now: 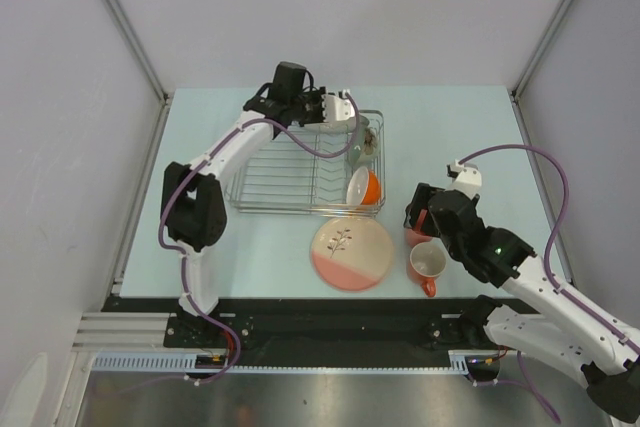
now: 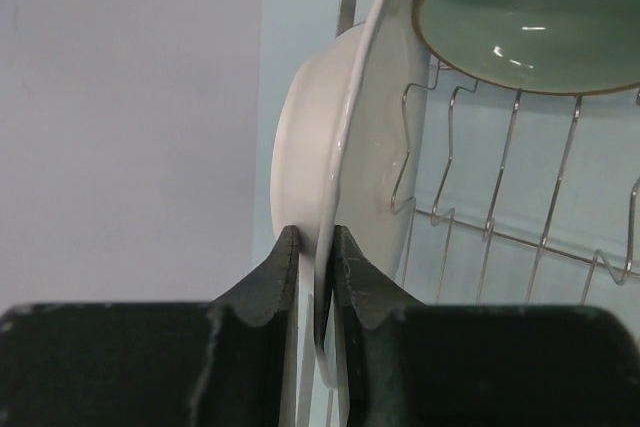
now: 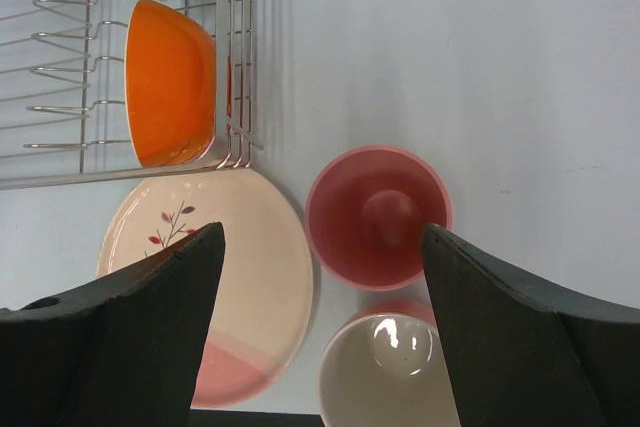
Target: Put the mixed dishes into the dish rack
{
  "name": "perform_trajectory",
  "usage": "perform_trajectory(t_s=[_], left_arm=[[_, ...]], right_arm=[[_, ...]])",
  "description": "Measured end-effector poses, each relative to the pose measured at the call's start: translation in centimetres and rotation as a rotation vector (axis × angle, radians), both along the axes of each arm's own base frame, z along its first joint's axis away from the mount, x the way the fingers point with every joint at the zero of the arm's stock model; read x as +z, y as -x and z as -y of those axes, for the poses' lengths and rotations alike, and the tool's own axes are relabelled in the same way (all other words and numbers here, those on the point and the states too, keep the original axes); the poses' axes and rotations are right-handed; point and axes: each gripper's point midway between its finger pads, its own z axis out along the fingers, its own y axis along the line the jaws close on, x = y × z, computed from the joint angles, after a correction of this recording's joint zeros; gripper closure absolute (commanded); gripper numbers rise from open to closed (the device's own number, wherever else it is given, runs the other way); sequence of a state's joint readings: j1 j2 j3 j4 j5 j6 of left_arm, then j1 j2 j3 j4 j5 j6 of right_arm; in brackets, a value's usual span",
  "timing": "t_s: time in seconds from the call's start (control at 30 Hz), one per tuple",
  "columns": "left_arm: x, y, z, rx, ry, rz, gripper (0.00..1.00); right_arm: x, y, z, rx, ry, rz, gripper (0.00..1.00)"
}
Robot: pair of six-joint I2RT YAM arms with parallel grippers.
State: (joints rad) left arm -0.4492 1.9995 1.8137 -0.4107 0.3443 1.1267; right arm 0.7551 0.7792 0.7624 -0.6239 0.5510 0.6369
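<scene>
I need to move my left gripper slightly back toward the pale bowl next, then open it to let go of the white plate's rim.
The silver wire dish rack (image 1: 262, 169) stands at the table's back centre. My left gripper (image 1: 345, 110) is over its far right corner, shut on the rim of the white plate (image 2: 345, 147), which stands on edge among the rack's prongs (image 2: 497, 197). A pale bowl with a green inside (image 2: 530, 22) leans beside it. The orange bowl (image 1: 367, 187) sits on edge in the rack's near right corner. My right gripper (image 3: 322, 232) is open and empty, hovering above the pink cup (image 3: 378, 215). The orange mug (image 1: 428, 265) and the cream plate (image 1: 352, 253) stand on the table.
The cream plate lies just in front of the rack, touching its near rail (image 3: 120, 175). The cup and mug stand close together right of that plate. Grey walls close in the table on the left, back and right.
</scene>
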Motion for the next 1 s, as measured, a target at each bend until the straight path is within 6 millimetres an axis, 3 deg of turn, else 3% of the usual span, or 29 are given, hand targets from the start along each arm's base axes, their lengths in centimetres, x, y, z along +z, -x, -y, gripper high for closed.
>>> perform_trajectory(t_s=[0.57,0.63,0.67,0.7,0.8,1.0], left_arm=[[-0.7,2.8,2.3,-0.109,-0.089,-0.060,0.98],[-0.7,3.1,2.6,-0.115,-0.092,-0.062,0.87],[-0.7,3.1,2.7,-0.117,-0.092,-0.061,0.79],[-0.7,3.2,2.8,-0.118,-0.092,-0.062,0.64],[-1.1,3.8,3.0,-0.119,-0.073,-0.102,0.44],[-1.9,5.2,4.2,-0.123,-0.040,-0.173,0.17]], right_arm=[[0.1,0.2,0.2,0.000,-0.003,0.004,0.16],[0.0,0.2,0.2,0.000,-0.003,0.004,0.16],[0.0,0.2,0.2,0.000,-0.003,0.004,0.16],[0.0,0.2,0.2,0.000,-0.003,0.004,0.16],[0.0,0.2,0.2,0.000,-0.003,0.004,0.14],[0.0,0.2,0.3,-0.004,-0.002,0.004,0.12]])
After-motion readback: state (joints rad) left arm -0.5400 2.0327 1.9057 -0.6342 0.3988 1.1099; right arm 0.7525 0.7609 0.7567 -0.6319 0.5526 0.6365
